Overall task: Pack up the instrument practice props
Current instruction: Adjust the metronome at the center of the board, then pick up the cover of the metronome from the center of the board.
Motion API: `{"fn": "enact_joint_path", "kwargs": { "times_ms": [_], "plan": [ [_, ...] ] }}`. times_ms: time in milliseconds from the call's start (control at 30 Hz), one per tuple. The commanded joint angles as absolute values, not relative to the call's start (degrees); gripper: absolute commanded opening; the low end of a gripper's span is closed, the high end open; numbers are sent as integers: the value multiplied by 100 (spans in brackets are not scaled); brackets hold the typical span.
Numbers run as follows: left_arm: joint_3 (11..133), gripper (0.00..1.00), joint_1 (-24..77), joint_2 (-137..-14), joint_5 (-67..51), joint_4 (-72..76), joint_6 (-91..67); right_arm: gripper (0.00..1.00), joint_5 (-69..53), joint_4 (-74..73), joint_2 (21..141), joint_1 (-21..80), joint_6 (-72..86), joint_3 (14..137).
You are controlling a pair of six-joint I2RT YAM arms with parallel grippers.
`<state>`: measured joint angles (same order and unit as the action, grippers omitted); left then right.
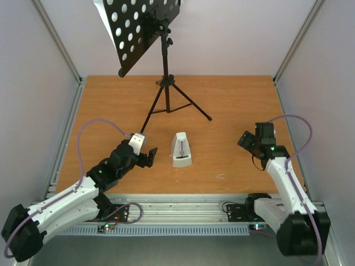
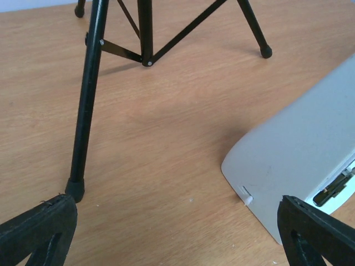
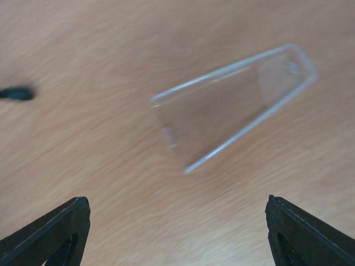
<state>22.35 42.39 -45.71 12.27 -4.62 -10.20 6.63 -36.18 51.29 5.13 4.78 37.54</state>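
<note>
The clear plastic cover lies at a slant across the right wrist view, so I will turn my right gripper, lower it over its nearer long edge point(image 3: 250, 127) and close it.
The black tripod music stand point(image 1: 166, 83) stands at the back of the table, its round-holed desk point(image 1: 141, 27) tilted. A white sheet point(image 1: 107, 25) shows past the desk's left edge. The small white pyramid metronome point(image 1: 181, 149) stands upright mid-table, and its side shows in the left wrist view point(image 2: 299, 160). My left gripper point(image 1: 147, 157) is open and empty just left of the metronome, near a tripod foot point(image 2: 75, 189); its jaws point(image 2: 177, 238) stand wide apart. My right gripper point(image 1: 247, 142) is open and empty to the right, over the table point(image 3: 177, 233).
A clear plastic tapered cover point(image 3: 233, 105) lies on the wood ahead of my right gripper. Another tripod foot point(image 3: 16, 93) shows at the left of that view. Grey walls enclose the orange table point(image 1: 233, 105) on three sides. A metal rail runs along the near edge.
</note>
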Motion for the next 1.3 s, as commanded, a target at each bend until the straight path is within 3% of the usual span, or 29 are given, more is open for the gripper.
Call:
{"fn": "enact_joint_path", "kwargs": {
  "times_ms": [0, 333, 800, 1267],
  "plan": [
    [2139, 99, 4232, -4259, 1478, -453, -1017, 87, -133, -3785, 5951, -518, 765, 4137],
    [2162, 99, 4229, -3951, 1652, -669, -1028, 82, 567, -4009, 7442, -754, 1430, 4911],
    [2188, 99, 4228, -3910, 1679, -748, -1031, 74, 889, -3489, 8489, -986, 1678, 4916],
    [2197, 99, 4228, -3922, 1739, -782, -1020, 57, 633, -2854, 9206, -1019, 1931, 4800]
  ]
}}
